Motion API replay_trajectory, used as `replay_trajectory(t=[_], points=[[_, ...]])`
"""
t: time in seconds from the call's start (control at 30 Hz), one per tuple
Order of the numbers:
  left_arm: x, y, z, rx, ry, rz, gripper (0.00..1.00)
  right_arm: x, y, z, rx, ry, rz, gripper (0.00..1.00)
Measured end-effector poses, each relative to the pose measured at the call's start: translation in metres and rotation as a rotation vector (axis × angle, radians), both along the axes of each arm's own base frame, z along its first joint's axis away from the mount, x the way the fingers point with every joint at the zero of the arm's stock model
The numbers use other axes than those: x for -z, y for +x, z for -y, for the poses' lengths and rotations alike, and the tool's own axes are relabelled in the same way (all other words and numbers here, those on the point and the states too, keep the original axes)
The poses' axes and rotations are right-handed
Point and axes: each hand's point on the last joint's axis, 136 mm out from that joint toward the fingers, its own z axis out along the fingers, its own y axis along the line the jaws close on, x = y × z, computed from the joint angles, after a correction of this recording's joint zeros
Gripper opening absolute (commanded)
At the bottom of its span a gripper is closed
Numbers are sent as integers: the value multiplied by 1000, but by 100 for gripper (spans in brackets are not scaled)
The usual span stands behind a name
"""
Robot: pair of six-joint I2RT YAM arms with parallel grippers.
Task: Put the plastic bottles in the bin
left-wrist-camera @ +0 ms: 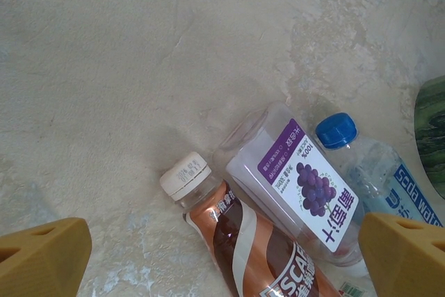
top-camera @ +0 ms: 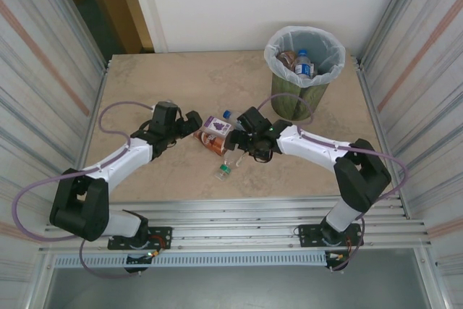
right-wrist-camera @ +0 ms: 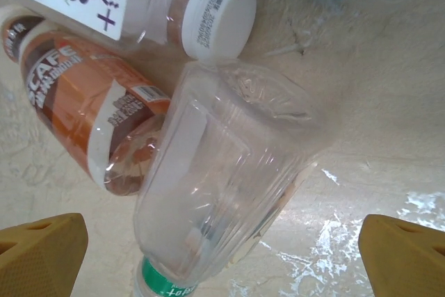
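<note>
I will lower my right gripper next, since the crushed clear bottle is below it, and grab the bottle's body near the bottle's base.
Several plastic bottles lie together mid-table. One is clear with a purple grape label (top-camera: 217,127) (left-wrist-camera: 299,186) and a white cap (right-wrist-camera: 219,15). A brown coffee bottle (top-camera: 210,142) (left-wrist-camera: 257,248) (right-wrist-camera: 83,109) lies beside it, and behind them a blue-capped water bottle (top-camera: 228,115) (left-wrist-camera: 368,172). A crushed clear bottle with a green band (top-camera: 226,168) (right-wrist-camera: 222,186) lies nearest the front. My left gripper (top-camera: 192,125) (left-wrist-camera: 222,269) is open, its fingers above the coffee bottle's cap end. My right gripper (top-camera: 237,142) (right-wrist-camera: 222,269) is open above the crushed clear bottle. The bin (top-camera: 304,70) at the back right holds more bottles.
Ribbed metal walls close in the table on the left and right, with a metal rail along the front. The bin's green side (left-wrist-camera: 432,130) stands just past the blue-capped bottle. Bare tabletop (top-camera: 159,81) stretches behind and to the left of the bottles.
</note>
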Motion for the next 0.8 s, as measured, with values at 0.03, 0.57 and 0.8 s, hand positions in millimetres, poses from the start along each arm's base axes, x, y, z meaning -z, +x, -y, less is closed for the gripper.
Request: replay_trajectory(t=[0.03,0.57,0.8], points=[[1,-1,0,-1,-1,-2,99,3,0,0,1,6,-14,100],[6,-3,0,4,-1,-13,99,30,3,-9,4,72,-114,81],[10,-3,0,4,3,-24,99,31,9,-13,4,92,-101,72]])
